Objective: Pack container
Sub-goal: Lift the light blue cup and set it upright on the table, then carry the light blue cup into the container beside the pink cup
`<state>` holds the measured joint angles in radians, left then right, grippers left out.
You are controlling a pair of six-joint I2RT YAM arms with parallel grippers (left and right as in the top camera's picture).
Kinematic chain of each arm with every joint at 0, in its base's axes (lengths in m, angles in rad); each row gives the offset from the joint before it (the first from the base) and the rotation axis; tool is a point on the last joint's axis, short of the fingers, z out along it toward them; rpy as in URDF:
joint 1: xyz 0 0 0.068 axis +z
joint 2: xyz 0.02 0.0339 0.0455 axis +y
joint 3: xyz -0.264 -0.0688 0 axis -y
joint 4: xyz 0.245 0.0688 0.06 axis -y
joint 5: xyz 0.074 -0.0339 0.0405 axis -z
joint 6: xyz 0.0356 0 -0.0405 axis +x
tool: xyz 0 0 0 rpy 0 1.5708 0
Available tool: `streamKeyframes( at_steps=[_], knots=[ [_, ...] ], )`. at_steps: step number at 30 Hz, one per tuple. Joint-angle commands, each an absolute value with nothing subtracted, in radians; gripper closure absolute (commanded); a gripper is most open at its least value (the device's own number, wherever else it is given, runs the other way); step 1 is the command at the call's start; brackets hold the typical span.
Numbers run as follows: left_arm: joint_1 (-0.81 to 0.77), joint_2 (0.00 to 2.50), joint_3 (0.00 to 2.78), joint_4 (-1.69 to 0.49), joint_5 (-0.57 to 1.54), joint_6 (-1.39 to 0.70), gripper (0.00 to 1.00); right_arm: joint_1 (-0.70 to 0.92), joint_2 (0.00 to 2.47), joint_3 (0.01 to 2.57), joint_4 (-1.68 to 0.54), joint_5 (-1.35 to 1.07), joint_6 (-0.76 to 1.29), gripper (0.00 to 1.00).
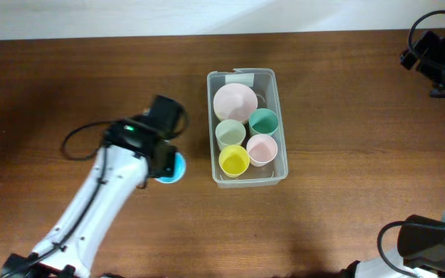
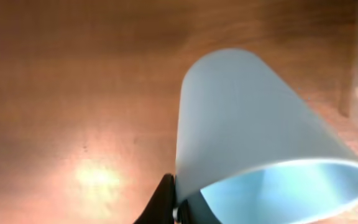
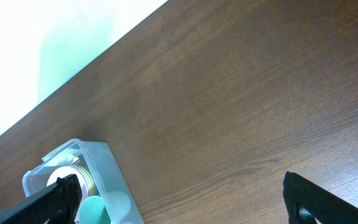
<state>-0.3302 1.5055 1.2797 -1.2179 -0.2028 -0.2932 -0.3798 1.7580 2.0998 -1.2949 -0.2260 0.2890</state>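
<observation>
The left gripper lifts the blue cup (image 1: 174, 167) over the container's side next, lowers it into the pink cup (image 1: 262, 147) and releases it. The pink cup stands open and empty.
The clear container (image 1: 280, 123) stands mid-table with its white label at the far short end. Inside it are a pink bowl (image 1: 235, 100) and small green (image 1: 263, 122), pale green (image 1: 230, 133), pink (image 1: 262, 149) and yellow (image 1: 234, 161) cups. My left gripper (image 1: 165, 158) is just left of the container, shut on the rim of a light blue cup (image 1: 174, 167). That cup fills the left wrist view (image 2: 247, 118), lying tilted, mouth toward the camera. My right gripper (image 3: 185, 199) is open and empty, far back right; the container (image 3: 98, 162) shows at its lower left.
Brown wooden table (image 1: 346, 216) with a white wall along the far edge. A black cable (image 1: 76, 143) loops beside the left arm. The right arm's base sits at the near right corner (image 1: 443, 58).
</observation>
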Motion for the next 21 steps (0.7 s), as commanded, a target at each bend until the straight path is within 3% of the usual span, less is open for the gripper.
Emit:
streamKeyframes(
  at_steps=[1,9,16,21],
  knots=[
    [-0.236,1.52,1.3,-1.242,-0.085,-0.381,0.99,-0.381,1.762,2.101,-1.295,-0.227,0.297,0.01],
    [-0.143,1.617,1.299,-1.249,-0.013,-0.373,1.0,-0.381,1.762,2.101,-1.295,-0.227,0.297,0.01],
    [-0.12,1.671,1.311,-1.223,0.208,-0.374,0.99,-0.381,1.762,2.101,-1.295,-0.227,0.297,0.01],
    [-0.129,1.671,1.463,-1.337,0.285,-0.373,0.99,-0.381,1.762,2.101,-1.295,-0.227,0.297,0.01]
  ],
)
